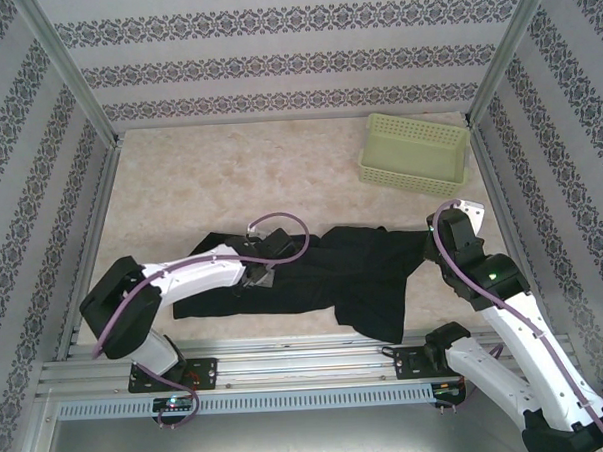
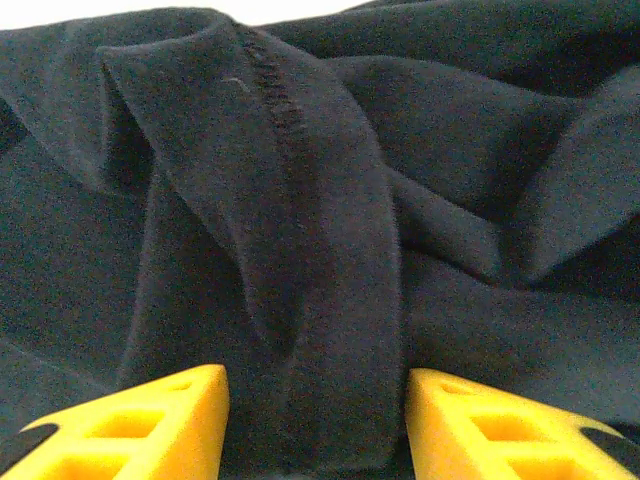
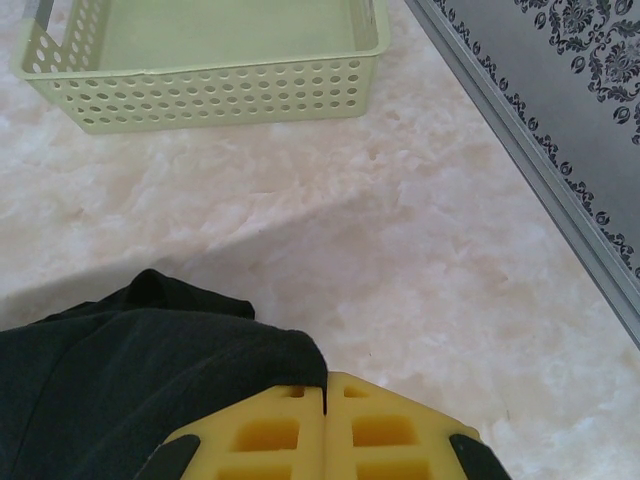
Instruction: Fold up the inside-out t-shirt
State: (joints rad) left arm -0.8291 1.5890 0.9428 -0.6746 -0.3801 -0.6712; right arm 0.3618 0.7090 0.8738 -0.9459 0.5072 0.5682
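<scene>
The t-shirt's free far corner [image 1: 216, 239] lies outward of my left gripper and farther from the basket, and the opposite end is pinched. I should move my left gripper that way onto the corner.
The inside-out t-shirt [image 1: 354, 274] is black and lies crumpled in a long band across the near part of the table. My left gripper [image 1: 264, 272] is down on its left half. In the left wrist view this gripper [image 2: 318, 400] is open, and a stitched fold of the t-shirt [image 2: 300, 200] runs up between the yellow fingers [image 2: 150, 420] with a gap on its left side. My right gripper [image 1: 434, 242] is at the shirt's right end. In the right wrist view it [image 3: 326, 385] is shut, with the edge of the t-shirt [image 3: 120, 380] pinched at its tips.
A pale green perforated basket [image 1: 409, 176] stands at the back right, and its front wall [image 3: 200, 95] faces the right wrist camera. Patterned walls with metal rails [image 3: 540, 170] close in the table on three sides. Bare marbled tabletop [image 1: 229, 179] lies behind the shirt.
</scene>
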